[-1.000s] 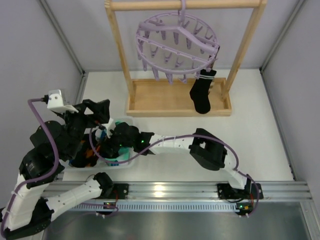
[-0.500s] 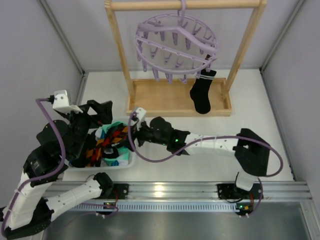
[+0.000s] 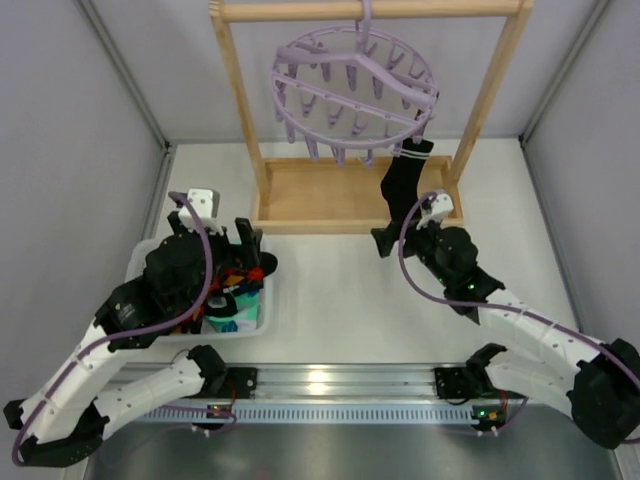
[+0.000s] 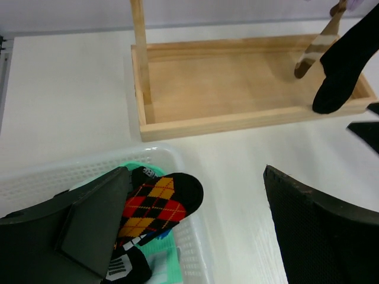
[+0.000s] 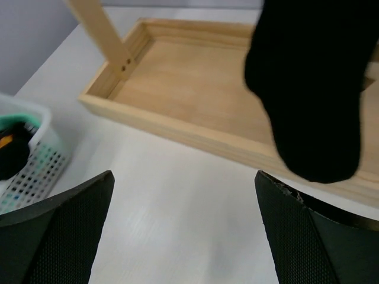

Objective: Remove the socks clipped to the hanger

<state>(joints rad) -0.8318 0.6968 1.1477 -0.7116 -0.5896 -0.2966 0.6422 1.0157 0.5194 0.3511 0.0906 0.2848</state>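
My right gripper will move outward and to the right in the right wrist view next, and it will turn in onto the black sock's foot.
The lilac hanger [image 3: 352,90] hangs from the wooden rail. One black sock [image 3: 400,185] stays clipped at its right edge and dangles over the wooden base; it also shows in the right wrist view [image 5: 314,89] and the left wrist view [image 4: 343,71]. My right gripper [image 3: 398,235] is open and empty, just below and in front of that sock's foot [image 5: 183,177]. My left gripper [image 3: 252,252] is open over the basket [image 4: 195,171]. A black sock with red and yellow diamonds [image 4: 155,204] lies in the basket against the left finger, on a mint-green sock [image 4: 157,254].
A white perforated basket [image 3: 148,252] with several socks sits at the near left; its rim [image 4: 59,171] also shows in the left wrist view and at the left of the right wrist view [image 5: 35,151]. The wooden frame's tray base [image 3: 330,195] and posts stand behind.
My right arm has swung from the basket across to the right, up to the hanging black sock. My left gripper has moved right over the basket. The diamond sock now lies in the basket.
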